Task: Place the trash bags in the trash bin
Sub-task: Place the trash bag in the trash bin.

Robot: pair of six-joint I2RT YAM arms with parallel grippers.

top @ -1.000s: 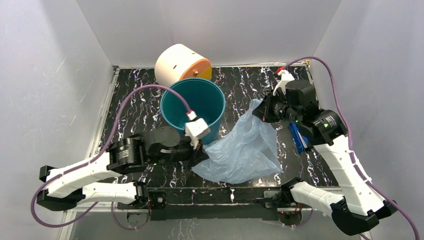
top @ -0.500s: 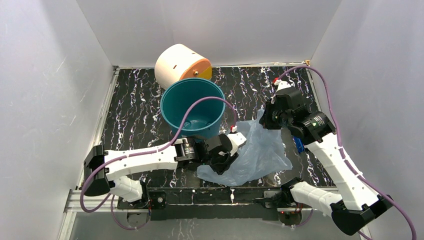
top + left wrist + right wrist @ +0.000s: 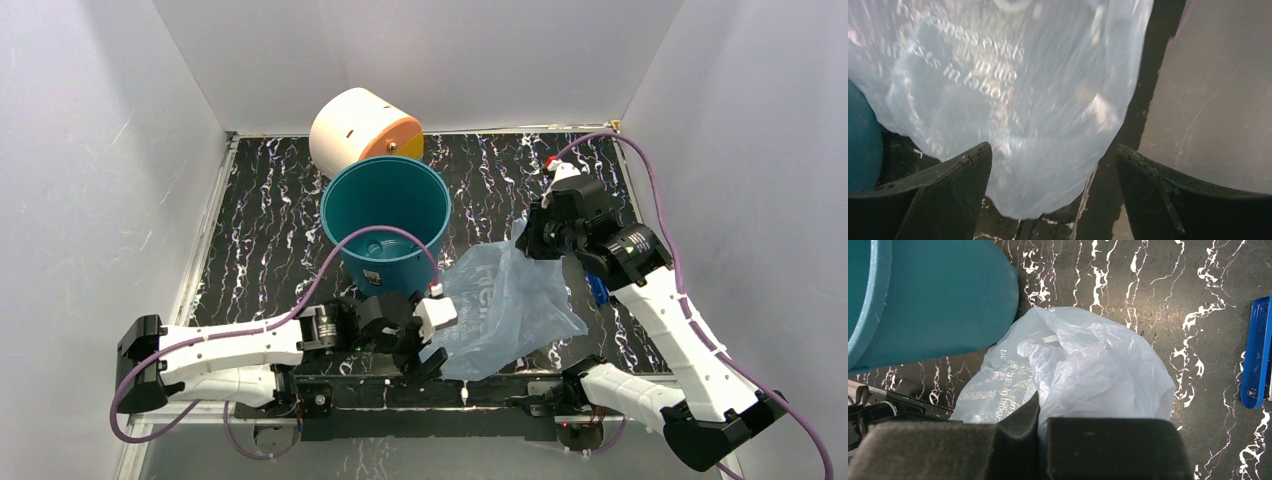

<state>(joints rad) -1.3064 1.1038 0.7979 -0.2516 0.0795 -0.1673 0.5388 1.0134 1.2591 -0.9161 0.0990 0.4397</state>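
My left gripper is open with the bag's loose corner below, between its fingers, so it will next tilt downward, lower around the bag's near corner (image 3: 453, 370) (image 3: 1034, 195) and close.
The trash bag (image 3: 510, 305), thin pale blue plastic with white lettering, hangs crumpled to the right of the teal trash bin (image 3: 385, 215), with its lower part on the black marbled table. My right gripper (image 3: 528, 238) is shut on the bag's top edge. In the right wrist view its pads (image 3: 1018, 425) pinch the bag (image 3: 1088, 365) beside the bin (image 3: 943, 295). My left gripper (image 3: 420, 352) stands open at the bag's near-left corner. The left wrist view shows that gripper (image 3: 1053, 147) with its jaws wide apart and the bag's lower edge (image 3: 1013, 100) between and beyond them, not clamped.
A cream and orange drum-shaped box (image 3: 362, 128) lies behind the bin. A small dark blue flat object (image 3: 597, 288) lies on the table under my right arm, also in the right wrist view (image 3: 1258, 360). White walls enclose the table on three sides.
My left gripper swung from beside the bin to the bag's near-left corner, drew back toward the near edge, and opened wide. The right gripper kept its hold; the bag hangs more bunched.
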